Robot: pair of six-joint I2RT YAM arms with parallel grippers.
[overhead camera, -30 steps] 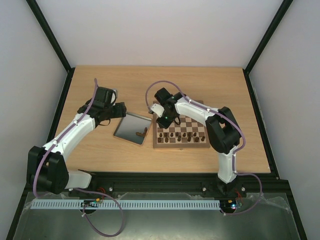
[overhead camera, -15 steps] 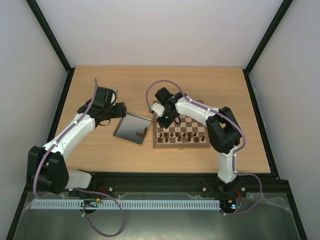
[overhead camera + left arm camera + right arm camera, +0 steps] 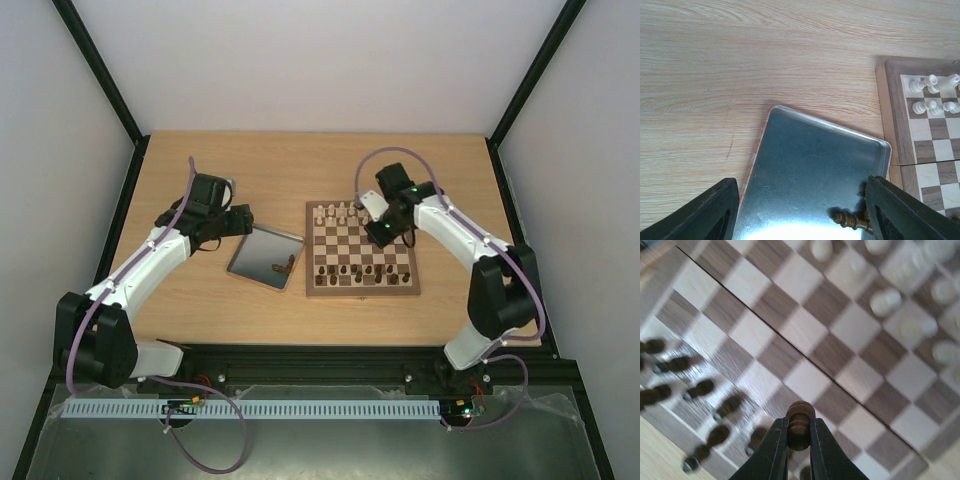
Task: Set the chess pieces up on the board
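Observation:
My left gripper will next move back and to the right in the top view, then down onto the tray's dark piece [image 3: 280, 268], because that piece is off the board [image 3: 361, 288].
The board [image 3: 361, 288] lies right of centre, with dark chess pieces [image 3: 352, 271] in its near rows and cream pieces at the far edge. My right gripper [image 3: 383, 232] hangs above the board's right half, shut on a dark chess piece [image 3: 800, 425]; that view is blurred. My left gripper [image 3: 238, 222] is open above the far edge of the metal tray [image 3: 805, 170]. Two dark pieces [image 3: 852, 220] lie on their sides in the tray beside my right-hand finger [image 3: 905, 210].
The tray [image 3: 247, 260] sits just left of the board, touching its edge. Cream pieces [image 3: 932, 85] stand at the board's far corner. Black frame posts and white walls ring the table.
My right gripper has swung from the board's far left corner to above its right half, carrying the dark piece. The left arm has not moved.

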